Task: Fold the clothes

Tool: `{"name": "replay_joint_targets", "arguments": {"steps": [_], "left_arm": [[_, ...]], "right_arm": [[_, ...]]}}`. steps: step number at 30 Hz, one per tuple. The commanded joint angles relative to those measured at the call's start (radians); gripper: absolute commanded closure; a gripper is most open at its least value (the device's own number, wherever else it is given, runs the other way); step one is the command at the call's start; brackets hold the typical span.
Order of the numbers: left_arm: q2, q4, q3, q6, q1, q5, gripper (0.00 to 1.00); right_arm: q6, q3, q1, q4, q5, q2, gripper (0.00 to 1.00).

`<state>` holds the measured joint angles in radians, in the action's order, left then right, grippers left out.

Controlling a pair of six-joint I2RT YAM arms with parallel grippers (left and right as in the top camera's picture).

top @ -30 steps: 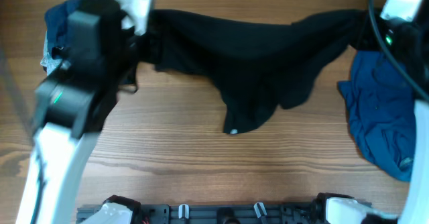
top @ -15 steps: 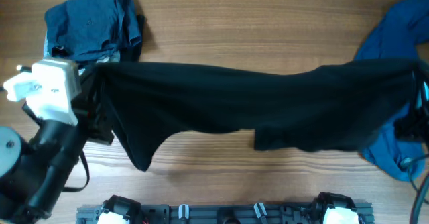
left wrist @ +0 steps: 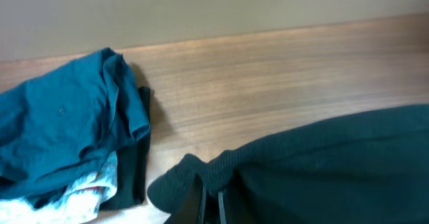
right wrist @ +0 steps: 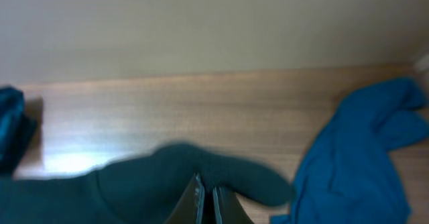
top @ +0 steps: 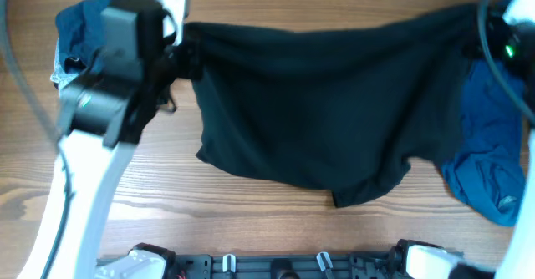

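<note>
My right gripper moves down and outward onto the bare far part of the table next and releases the dark green shirt's corner, since the shirt hangs stretched in the air.
The clothes are one large dark green shirt (top: 326, 112), stretched in the air between both grippers across the far half of the table. Its lower edge sags toward the front. My left gripper (top: 185, 49) is shut on the shirt's left corner, and in the left wrist view the gripper (left wrist: 211, 198) pinches a bunched fold of the shirt (left wrist: 328, 163). My right gripper (top: 487, 35) is shut on the right corner. The right wrist view shows that gripper (right wrist: 206, 200) clamping a rounded flap of the shirt (right wrist: 141, 184).
A navy and pale pile of garments (top: 79, 24) lies at the far left, also seen from the left wrist (left wrist: 60, 123). A bright blue garment (top: 493, 170) lies at the right edge, partly under the shirt, and shows in the right wrist view (right wrist: 358, 157). Bare wooden table (top: 251, 208) fills the front.
Half a second ago both arms held the shirt stretched nearer the front. They have swung back to the far side, and the shirt now hangs broader and more spread out.
</note>
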<state>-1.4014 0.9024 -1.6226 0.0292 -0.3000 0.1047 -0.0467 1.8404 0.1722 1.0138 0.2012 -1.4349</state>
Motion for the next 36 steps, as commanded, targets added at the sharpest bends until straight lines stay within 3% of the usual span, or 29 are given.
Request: {"name": "replay_joint_targets", "arguments": {"steps": [1, 16, 29, 30, 31, 32, 36], "left_arm": [[-0.124, -0.081, -0.006, 0.013, 0.009, 0.071, 0.96], [-0.597, -0.645, -0.006, 0.012, 0.076, 0.073, 0.96], [-0.684, -0.742, -0.006, 0.009, 0.147, 0.076, 0.96], [-0.686, -0.744, -0.006, 0.010, 0.154, 0.076, 0.85], [-0.686, -0.746, -0.006, 0.009, 0.161, 0.076, 0.35], [-0.686, -0.750, -0.006, 0.009, 0.171, 0.077, 0.00], [-0.679, -0.716, -0.006, 0.010, 0.203, 0.077, 0.00]], "right_arm": [[-0.047, 0.011, 0.006, -0.071, 0.071, -0.150, 0.96], [-0.051, 0.011, -0.067, -0.597, 0.113, -0.740, 0.96], [0.115, 0.011, -0.141, -1.049, -0.069, -0.918, 0.96], [0.129, 0.011, -0.140, -1.069, -0.080, -0.923, 0.71], [0.158, 0.011, -0.139, -1.100, -0.115, -0.924, 0.00], [0.173, 0.011, -0.139, -1.115, -0.137, -0.924, 0.00], [0.180, 0.011, -0.135, -1.094, -0.143, -0.891, 0.00]]}}
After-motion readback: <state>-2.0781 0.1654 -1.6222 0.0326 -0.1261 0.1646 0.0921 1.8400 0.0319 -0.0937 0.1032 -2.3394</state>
